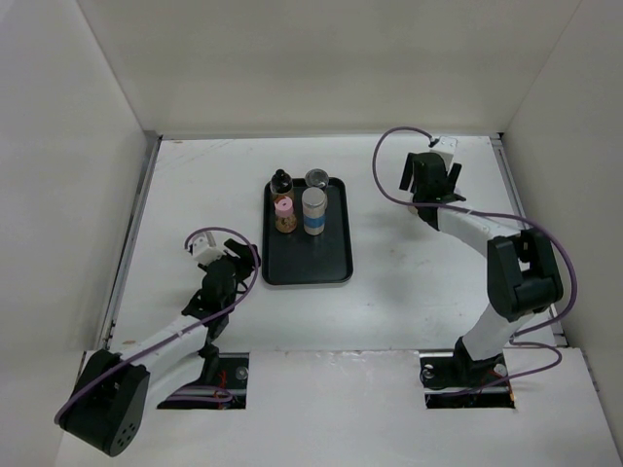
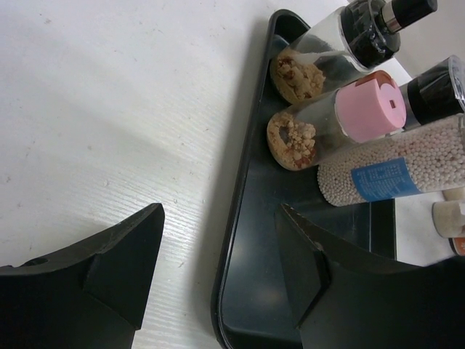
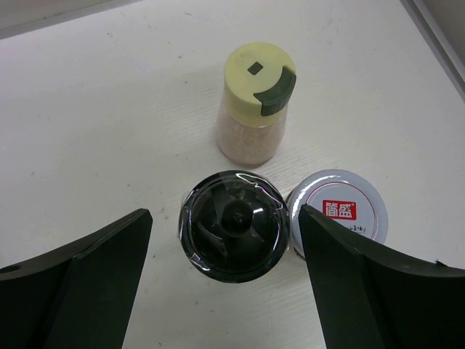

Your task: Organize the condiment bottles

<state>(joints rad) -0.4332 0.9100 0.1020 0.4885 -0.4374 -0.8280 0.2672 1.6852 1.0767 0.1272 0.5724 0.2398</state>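
Observation:
The bottle's black lid [image 3: 234, 225] is below my right gripper, between its spread fingers. My right gripper should go down next, with one finger beside the silver-lidded jar [image 3: 338, 211], and close.
Four condiment bottles stand at the far end of the black tray [image 1: 321, 265]: a black-capped one [image 1: 281, 180], a pink-lidded one [image 1: 283, 205], a clear-topped jar [image 1: 316, 178] and a blue-labelled one [image 1: 313, 210]. My right gripper [image 3: 224, 218] hangs open straight above a black-lidded bottle [image 3: 234, 225], with its fingers [image 3: 94, 276] wide on either side and not touching. A yellow-lidded shaker [image 3: 254, 102] and a silver-lidded jar [image 3: 338, 211] stand right beside it. My left gripper [image 2: 219, 211] is open and empty, straddling the tray's left rim [image 2: 231, 240]. In the top view the right gripper [image 1: 435, 177] hides those three bottles.
The near half of the tray holds nothing. White walls close in the table on the left, back and right; the right-hand group stands near the back right corner. In the left wrist view the pink lid [image 2: 367, 109] and the blue-labelled bottle [image 2: 392, 171] lie just ahead.

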